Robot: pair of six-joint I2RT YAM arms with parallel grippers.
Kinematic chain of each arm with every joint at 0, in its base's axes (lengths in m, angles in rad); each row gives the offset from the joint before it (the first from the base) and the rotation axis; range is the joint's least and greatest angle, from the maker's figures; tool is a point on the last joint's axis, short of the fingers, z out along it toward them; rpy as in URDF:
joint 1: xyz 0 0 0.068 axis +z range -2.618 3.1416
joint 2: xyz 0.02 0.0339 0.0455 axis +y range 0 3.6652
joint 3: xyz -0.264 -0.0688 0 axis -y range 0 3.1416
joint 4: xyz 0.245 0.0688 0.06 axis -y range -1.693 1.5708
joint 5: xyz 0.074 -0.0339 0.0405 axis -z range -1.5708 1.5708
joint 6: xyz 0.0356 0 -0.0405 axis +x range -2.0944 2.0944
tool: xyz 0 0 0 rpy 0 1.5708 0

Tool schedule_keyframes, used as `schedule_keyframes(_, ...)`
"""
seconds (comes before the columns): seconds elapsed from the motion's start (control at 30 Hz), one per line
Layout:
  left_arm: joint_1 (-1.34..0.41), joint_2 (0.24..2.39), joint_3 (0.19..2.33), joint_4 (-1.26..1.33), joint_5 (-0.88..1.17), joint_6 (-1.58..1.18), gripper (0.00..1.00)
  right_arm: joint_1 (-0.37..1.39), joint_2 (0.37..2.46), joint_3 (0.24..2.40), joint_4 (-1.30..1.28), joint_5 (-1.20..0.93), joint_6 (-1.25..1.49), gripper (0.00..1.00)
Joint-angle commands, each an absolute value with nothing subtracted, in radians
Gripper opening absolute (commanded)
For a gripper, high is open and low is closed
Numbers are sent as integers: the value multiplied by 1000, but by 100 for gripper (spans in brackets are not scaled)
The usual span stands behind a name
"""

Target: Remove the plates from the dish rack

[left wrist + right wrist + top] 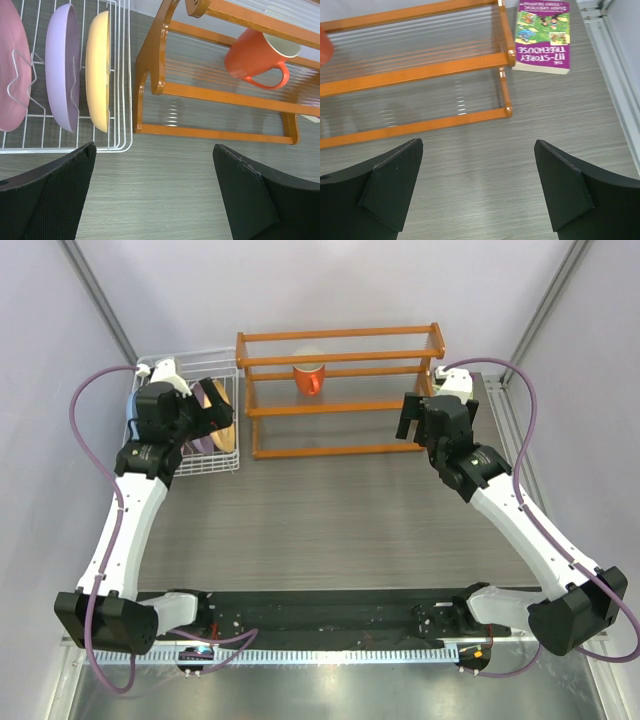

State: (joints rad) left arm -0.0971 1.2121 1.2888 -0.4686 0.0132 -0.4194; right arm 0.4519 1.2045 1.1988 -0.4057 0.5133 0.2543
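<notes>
The gap beside the lilac plate has room for my fingers, so I will next lower my left gripper onto the near rim of the yellow-orange plate (228,445) (102,125), which stands below it.
The white wire dish rack (226,462) stands at the far left of the table. In the left wrist view the rack (65,148) holds three plates on edge between its prongs: pink (12,75), lilac (60,65) and yellow-orange (97,70). A light blue sliver (132,405) shows behind my left arm. My left gripper (221,408) hovers over the rack's right side; in its wrist view it (155,195) is open and empty. My right gripper (409,420) is open and empty (477,190) at the shelf's right end.
An orange wooden shelf frame (340,390) stands right of the rack and carries an orange mug (309,377), which also shows in the left wrist view (255,55). A purple book (542,35) lies by the frame's right end. Metal rails run along the table's right edge.
</notes>
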Motion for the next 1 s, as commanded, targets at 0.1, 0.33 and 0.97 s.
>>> schedule_keyframes(0.1,-97,1183,1295,-374,174,-397,99,454,1183,1181,-413,646,247,100)
schedule_keyframes(0.33,-97,1253,1262,-282,157,-376,99,451,1224,1181,-413,684,212,100)
schedule_keyframes(0.97,-140,1566,1328,-164,-284,-276,87,422,1313,1178,-405,683,186,100)
